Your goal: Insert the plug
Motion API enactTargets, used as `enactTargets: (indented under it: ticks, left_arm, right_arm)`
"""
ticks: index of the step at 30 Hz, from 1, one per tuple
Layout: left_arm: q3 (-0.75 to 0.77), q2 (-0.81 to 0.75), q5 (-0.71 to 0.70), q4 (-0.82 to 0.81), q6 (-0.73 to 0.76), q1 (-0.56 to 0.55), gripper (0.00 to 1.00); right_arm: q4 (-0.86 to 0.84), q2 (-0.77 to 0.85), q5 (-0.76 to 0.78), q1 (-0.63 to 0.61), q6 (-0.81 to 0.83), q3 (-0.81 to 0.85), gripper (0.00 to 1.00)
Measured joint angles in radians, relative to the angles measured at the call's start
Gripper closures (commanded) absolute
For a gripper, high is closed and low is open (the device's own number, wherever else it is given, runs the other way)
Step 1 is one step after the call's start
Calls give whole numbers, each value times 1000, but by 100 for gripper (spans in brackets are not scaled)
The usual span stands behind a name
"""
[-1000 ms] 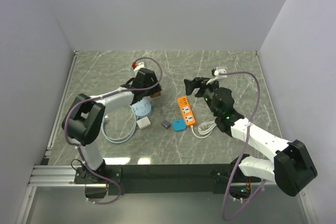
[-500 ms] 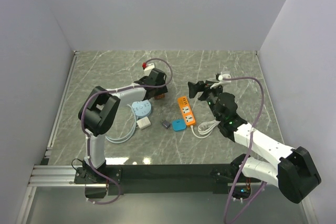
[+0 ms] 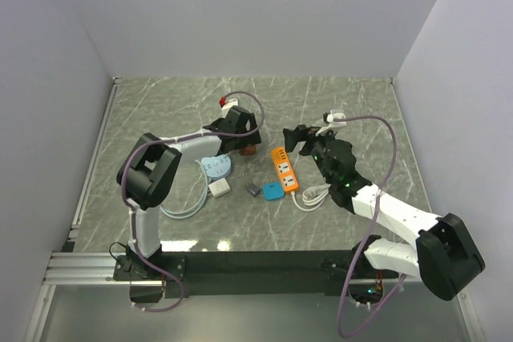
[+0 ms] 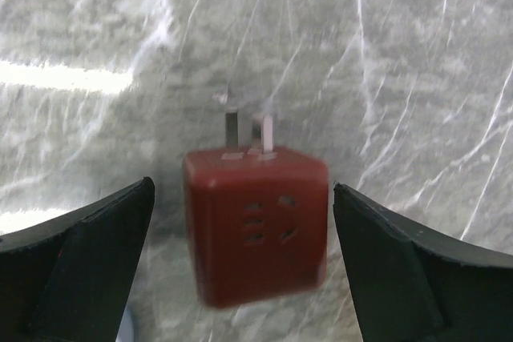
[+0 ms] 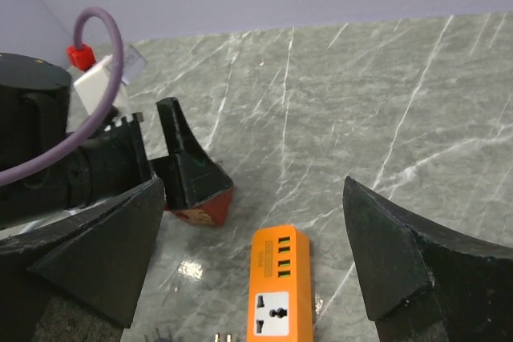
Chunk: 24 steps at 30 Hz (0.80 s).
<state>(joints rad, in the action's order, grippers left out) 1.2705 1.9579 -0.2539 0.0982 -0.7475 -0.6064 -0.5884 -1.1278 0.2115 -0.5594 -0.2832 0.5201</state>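
Note:
My right gripper is open high above the table, to the right of the dark red plug (image 3: 250,149) (image 5: 210,210) in the top view. It needs to move left and lower its fingers around the plug.
A dark red cube plug (image 4: 256,230) lies on the marble table with its two metal prongs (image 4: 250,129) pointing away from the camera. My left gripper (image 4: 242,188) is open and straddles it, one finger on each side, with gaps to both. In the top view the plug (image 3: 250,149) sits by the left gripper (image 3: 243,138). The orange power strip (image 3: 284,169) lies to the right of it. My right gripper (image 5: 252,184) is open and empty, hovering above the strip (image 5: 280,294); it also shows in the top view (image 3: 296,138).
A blue pad (image 3: 274,191), a small grey adapter (image 3: 253,189), a white adapter (image 3: 219,188) and a pale blue round disc (image 3: 215,167) with a looped cable (image 3: 180,204) lie near the strip. The strip's white cord (image 3: 313,195) is coiled at its near end.
My left gripper has lowered the red plug to the table and let go of it. My right gripper has dropped slightly toward the power strip.

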Motion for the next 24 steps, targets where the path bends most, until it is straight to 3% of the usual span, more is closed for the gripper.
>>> enactTargets:
  ticks: [6, 12, 24]
  left_arm:
    - [-129, -172, 13, -13, 17, 25, 1]
    - [-248, -385, 21, -81, 36, 176, 1]
    - [-326, -407, 120, -230, 74, 322, 1]
  right_arm:
    - [-46, -79, -6, -40, 0, 0, 2]
    - [-92, -234, 2, -105, 5, 34, 2]
    - [-7, -548, 108, -227, -13, 334, 5]
